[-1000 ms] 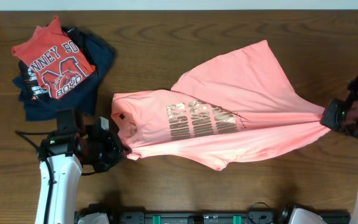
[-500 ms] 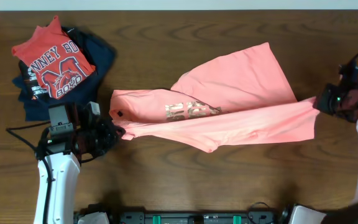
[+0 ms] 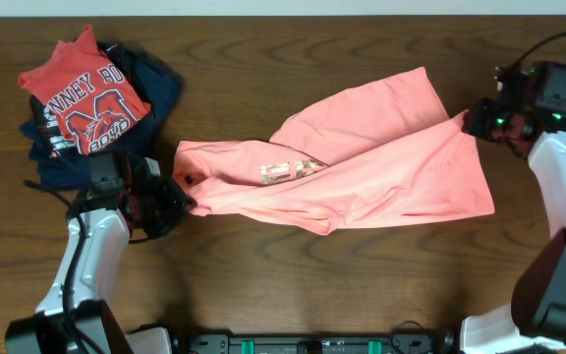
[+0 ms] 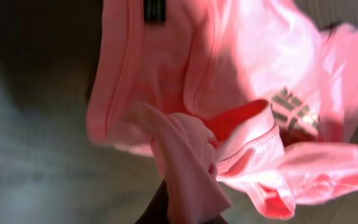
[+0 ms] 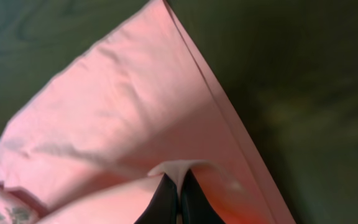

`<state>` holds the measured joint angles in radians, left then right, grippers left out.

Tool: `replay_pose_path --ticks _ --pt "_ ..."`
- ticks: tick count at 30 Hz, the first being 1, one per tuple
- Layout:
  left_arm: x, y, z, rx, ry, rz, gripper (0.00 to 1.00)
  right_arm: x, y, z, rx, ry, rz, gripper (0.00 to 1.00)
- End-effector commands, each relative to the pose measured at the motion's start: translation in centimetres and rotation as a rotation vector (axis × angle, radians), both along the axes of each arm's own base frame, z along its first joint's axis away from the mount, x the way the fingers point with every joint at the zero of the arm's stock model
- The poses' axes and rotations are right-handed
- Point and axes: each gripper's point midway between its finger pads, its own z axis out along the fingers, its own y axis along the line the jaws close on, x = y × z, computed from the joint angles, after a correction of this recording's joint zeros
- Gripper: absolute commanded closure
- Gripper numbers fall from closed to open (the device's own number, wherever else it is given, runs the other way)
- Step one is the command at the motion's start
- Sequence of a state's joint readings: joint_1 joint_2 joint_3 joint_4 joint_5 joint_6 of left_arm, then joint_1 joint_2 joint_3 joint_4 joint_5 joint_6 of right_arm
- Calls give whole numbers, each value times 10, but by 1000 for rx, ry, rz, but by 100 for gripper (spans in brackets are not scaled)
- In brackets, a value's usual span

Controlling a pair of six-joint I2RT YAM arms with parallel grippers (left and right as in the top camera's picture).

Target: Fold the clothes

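The robot will next lower its left gripper toward the tabletop (image 3: 194, 212) (image 4: 137, 174) beside the shirt's collar, just below it, and let go of the shirt's edge, since bunched cloth hangs from the gripper's fingers.
The salmon-pink T-shirt (image 3: 362, 162) lies across the middle of the table, its lower half folded up so only part of the gold lettering (image 3: 288, 172) shows. My left gripper (image 3: 178, 200) is shut on the shirt's left edge near the collar; in the left wrist view bunched pink cloth (image 4: 185, 162) hangs from the jaws (image 4: 182, 208). My right gripper (image 3: 472, 123) is shut on the shirt's right hem corner, lifted over the upper layer. In the right wrist view the black fingers (image 5: 179, 196) pinch a fold of the shirt (image 5: 135, 118).
A pile at the back left holds the red "M" shirt (image 3: 84, 93) on dark navy garments (image 3: 150, 98). Bare wooden table (image 3: 263, 275) lies in front of the shirt. The table's far edge runs along the top.
Both grippers have carried the shirt's near edge away from me, folding it over itself and covering most of the lettering. The right gripper moved far back; the left moved slightly back.
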<state>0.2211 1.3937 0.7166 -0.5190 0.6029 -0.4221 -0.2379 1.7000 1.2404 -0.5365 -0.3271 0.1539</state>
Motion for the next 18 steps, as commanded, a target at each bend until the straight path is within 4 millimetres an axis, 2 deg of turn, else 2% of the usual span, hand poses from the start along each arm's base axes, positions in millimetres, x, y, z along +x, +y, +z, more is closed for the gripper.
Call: replay_pose_path --ticks 1,7,8,9,10,11,13,14,17,18 --pt "13 6 -3 17 -18 11 94 12 15 -15 60 14 -19 99" --pt "15 7 -17 9 15 11 93 27 32 -37 69 19 8 99" --pt "14 7 -19 8 23 11 88 27 35 -41 70 28 15 99" --pt "14 7 -20 6 27 11 76 26 37 -44 68 36 21 98" --pt "14 7 -21 6 29 10 67 25 37 -46 66 42 23 91" --pt "14 7 -21 6 28 11 56 24 35 -48 51 50 24 78" --pt "14 7 -21 6 27 11 56 17 21 -51 -4 80 -19 62" --pt "14 7 -21 6 28 11 55 11 11 -52 -37 107 -50 59" --pt "14 6 -21 5 29 10 55 -10 -4 -60 -67 196 -92 58" --pt "14 6 -21 5 29 10 55 -22 -9 -66 -87 250 -101 57"
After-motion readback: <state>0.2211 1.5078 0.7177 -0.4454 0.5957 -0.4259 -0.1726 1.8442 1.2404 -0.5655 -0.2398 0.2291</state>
